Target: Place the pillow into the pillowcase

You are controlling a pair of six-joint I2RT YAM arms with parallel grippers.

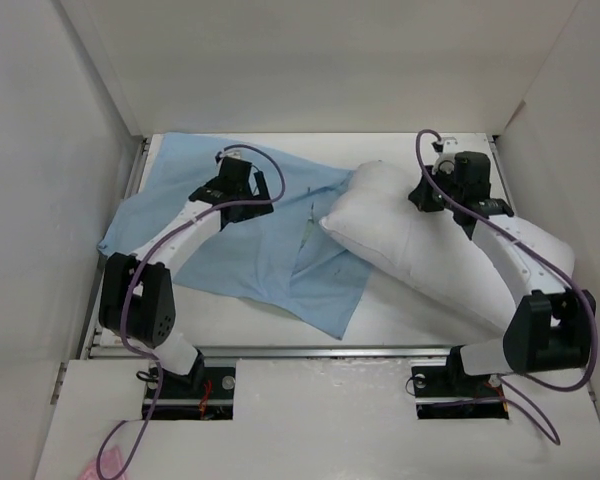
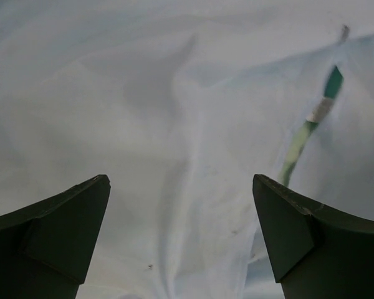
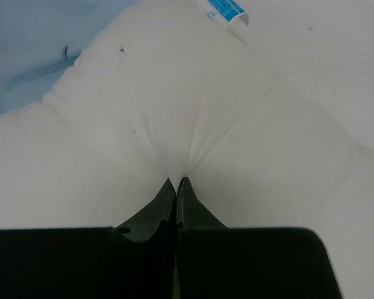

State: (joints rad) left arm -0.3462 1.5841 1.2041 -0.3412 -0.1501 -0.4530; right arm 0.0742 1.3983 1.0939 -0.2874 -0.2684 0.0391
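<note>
The pillowcase's slit near the pillow lies back from my left gripper, so I will next move the gripper back toward it, then down onto the slit's edge (image 1: 309, 222) (image 2: 321, 112).
The white puffy pillow (image 1: 420, 245) lies at the right middle of the table, its left end resting on the pillowcase. The light blue pillowcase (image 1: 250, 235) is spread flat and wrinkled on the left half. My right gripper (image 1: 432, 190) is shut on a pinch of the pillow's cover (image 3: 181, 143) near its far edge; creases fan out from the fingertips (image 3: 168, 193). My left gripper (image 1: 230, 178) is open and hovers just above the pillowcase (image 2: 174, 124), jaws wide apart. A mint-green strip (image 2: 308, 134) of the satin face shows at a slit.
White walls enclose the table on the left, back and right. A blue-and-white label (image 3: 225, 9) lies at the pillow's far corner. The bare white table (image 1: 410, 320) shows in front of the pillow.
</note>
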